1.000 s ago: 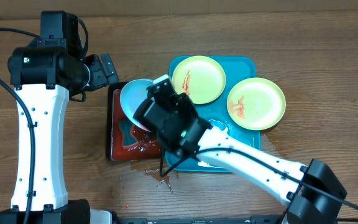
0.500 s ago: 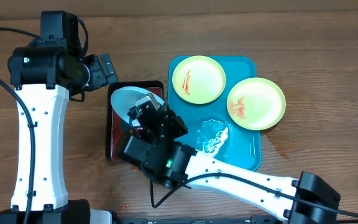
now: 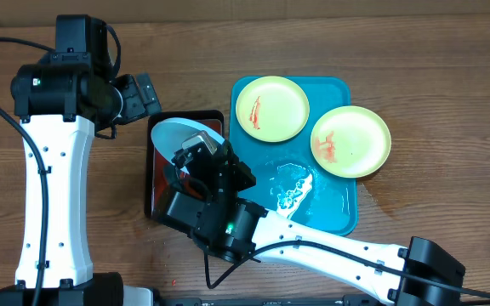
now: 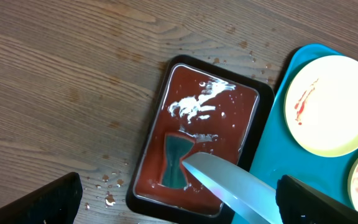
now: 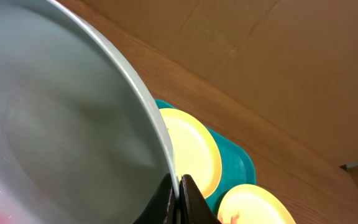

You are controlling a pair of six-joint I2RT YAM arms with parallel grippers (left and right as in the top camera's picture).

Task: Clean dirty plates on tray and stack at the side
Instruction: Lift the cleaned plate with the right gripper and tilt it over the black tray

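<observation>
The blue plate should next go across the turquoise tray (image 3: 334, 208) as my right gripper swings, then down beyond the overhanging plate, where my gripper will release the blue plate's rim, because bare wood lies open there.
My right gripper (image 5: 179, 198) is shut on the rim of the light-blue plate (image 5: 55, 112), which it holds tilted on edge over the black tray (image 3: 158, 197). In the overhead view this plate (image 3: 181, 133) shows just above my right wrist. Two yellow-green plates (image 3: 271, 108) (image 3: 351, 141) with red-orange smears lie on the turquoise tray (image 3: 334, 208), the right one overhanging its edge. My left gripper (image 4: 178, 205) hovers open above the black tray (image 4: 160, 87) with nothing between its fingers (image 4: 42, 200). The blue plate's edge (image 4: 229, 186) crosses below it.
The black tray holds red liquid with white glare on it and a teal sponge-like piece (image 4: 178, 160). Clear water (image 3: 293, 190) sits shining on the turquoise tray's bare part. Droplets (image 4: 109, 199) spot the wooden table beside the black tray. A cardboard wall stands at the back.
My right arm has swung left off the turquoise tray, carrying the blue plate over the black tray and tipping it steeper; since half a second ago it has barely moved. The left arm is unmoved.
</observation>
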